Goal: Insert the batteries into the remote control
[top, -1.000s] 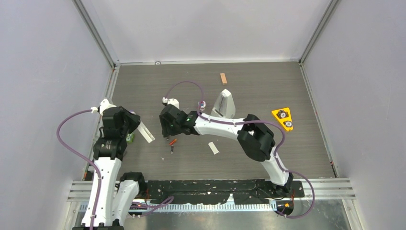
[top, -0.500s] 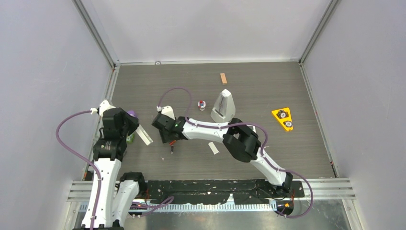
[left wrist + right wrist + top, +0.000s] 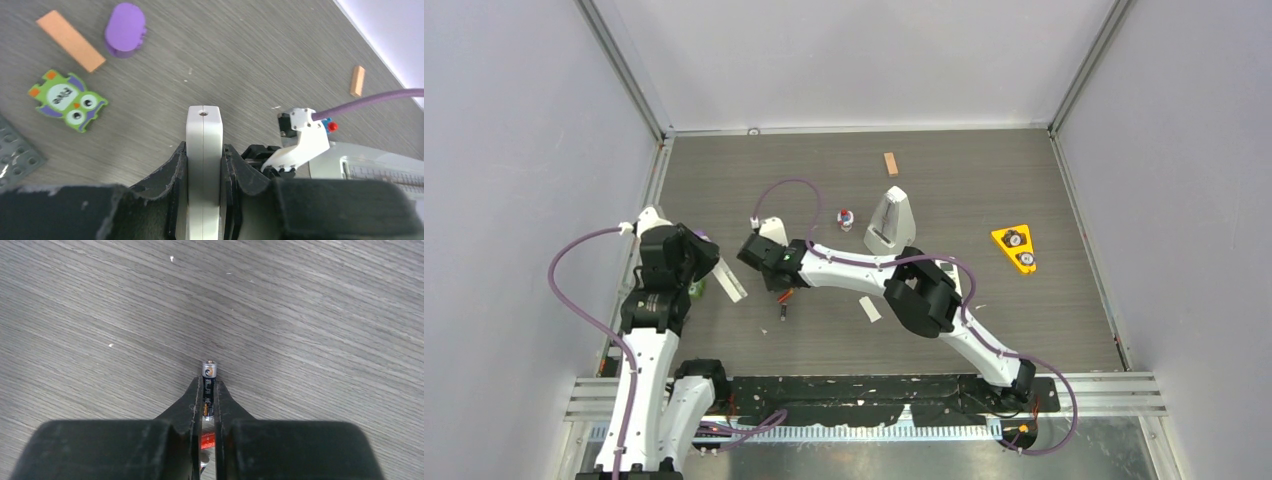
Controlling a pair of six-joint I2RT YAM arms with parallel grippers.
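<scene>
My right gripper lifts next, moves to the right in the top view and lowers onto the tabletop beside the white cover, since that spot is empty.
The remote control [image 3: 203, 145] is a white bar held edge-up, with my left gripper [image 3: 203, 156] shut on it; from above the remote control [image 3: 730, 281] slants out from the left gripper [image 3: 709, 268]. My right gripper [image 3: 208, 388] is shut on a dark battery [image 3: 209, 374] lying on the table, whose silver end pokes past the fingertips. A second battery [image 3: 207, 440] with a red label shows deeper between the fingers. In the top view the right gripper [image 3: 777, 287] sits just right of the remote, with a red-ended battery [image 3: 787, 296] at its tip and another battery [image 3: 783, 314] below. The small white cover [image 3: 870, 309] lies further right.
A grey metronome [image 3: 890, 221], a small red-and-blue object [image 3: 846, 218], an orange block [image 3: 890, 163] and a yellow triangle [image 3: 1015, 248] lie beyond the right arm. Near the left gripper are a green owl toy [image 3: 67, 100], a purple piece [image 3: 125, 30] and an orange block [image 3: 70, 41].
The right arm has reached left and down to the batteries beside the remote, and its jaws have gone from open to shut on a battery. The left arm has barely moved.
</scene>
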